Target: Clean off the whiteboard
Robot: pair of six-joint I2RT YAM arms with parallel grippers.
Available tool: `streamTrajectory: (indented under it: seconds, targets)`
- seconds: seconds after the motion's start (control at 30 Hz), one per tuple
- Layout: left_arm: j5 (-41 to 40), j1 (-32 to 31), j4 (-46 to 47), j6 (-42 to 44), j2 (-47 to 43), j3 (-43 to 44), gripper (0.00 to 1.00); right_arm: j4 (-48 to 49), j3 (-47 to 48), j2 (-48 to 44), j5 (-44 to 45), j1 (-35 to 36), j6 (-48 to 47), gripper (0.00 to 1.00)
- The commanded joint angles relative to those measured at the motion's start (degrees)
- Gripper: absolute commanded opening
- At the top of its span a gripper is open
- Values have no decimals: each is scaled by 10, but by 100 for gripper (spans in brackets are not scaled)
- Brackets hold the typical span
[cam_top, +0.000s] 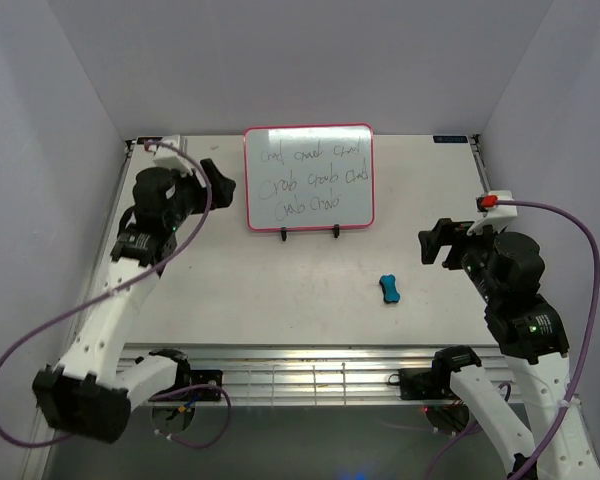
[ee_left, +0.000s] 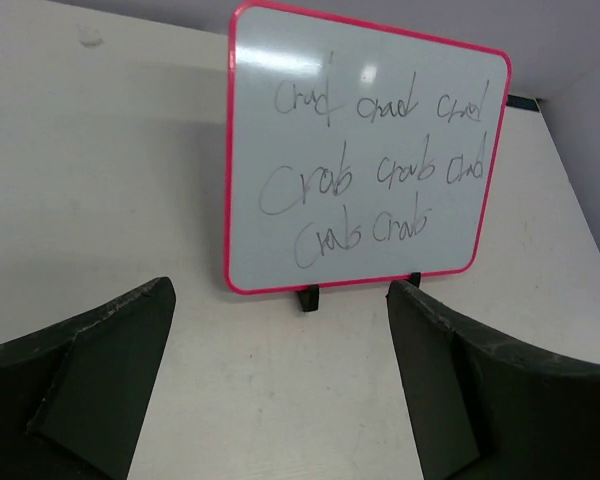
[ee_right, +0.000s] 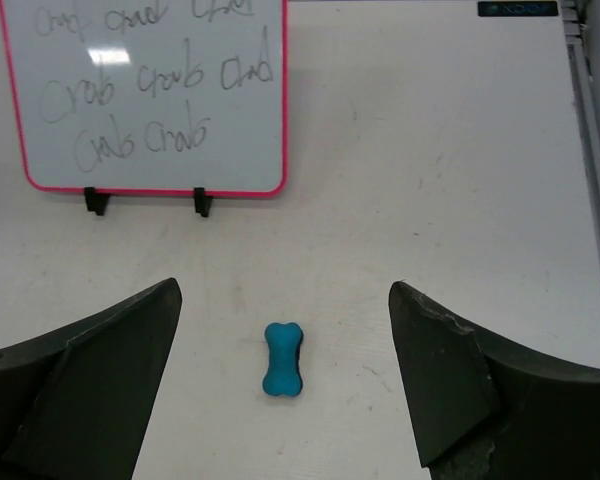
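My left gripper should next go down and turn onto the whiteboard's nearest side edge point(cam_top: 246, 178) point(ee_left: 229, 140), because that edge is below it and to its right in the top view.
The whiteboard point(cam_top: 308, 177) has a pink-red frame and stands upright on two small black feet point(cam_top: 309, 234) at the back middle of the table. Several dark scribbled words cover its face; it also shows in the left wrist view point(ee_left: 365, 160) and the right wrist view point(ee_right: 145, 95). A small blue bone-shaped eraser point(cam_top: 388, 289) lies flat on the table, in front and to the right of the board, and shows in the right wrist view point(ee_right: 282, 360). My left gripper point(cam_top: 220, 187) is open and empty, just left of the board. My right gripper point(cam_top: 435, 243) is open and empty, above the table to the right of the eraser.
Grey walls close in the table at the back and both sides. A ribbed metal rail point(cam_top: 310, 375) runs along the near edge between the arm bases. Purple cables point(cam_top: 580, 240) loop off both arms. A small dark label point(cam_top: 450, 139) sits at the back right corner.
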Motion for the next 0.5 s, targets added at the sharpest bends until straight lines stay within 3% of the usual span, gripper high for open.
streamTrajectory:
  seconds: [0.0,0.07,0.17,0.2,0.3,0.47]
  targets:
    - [188,76,89,-8,137,57,98,57,-2,-2,-89,3,9,90]
    - [312,172,175,-7,198,68,98,48,-1,-4,-109,2,8,90]
    - [427,255,293,-34,288,68,98,39,-13,-17,-122,3,-5,90]
    - [519,263,325,-49,318,73,98,39,-17,-21,-126,3,-8,90]
    - [631,255,404,-60,442,115,98,41,-29,-26,-139,2,-14,90]
    - [726,248,534,-169,603,179,98,31,-23,-27,-174,3,-16,90]
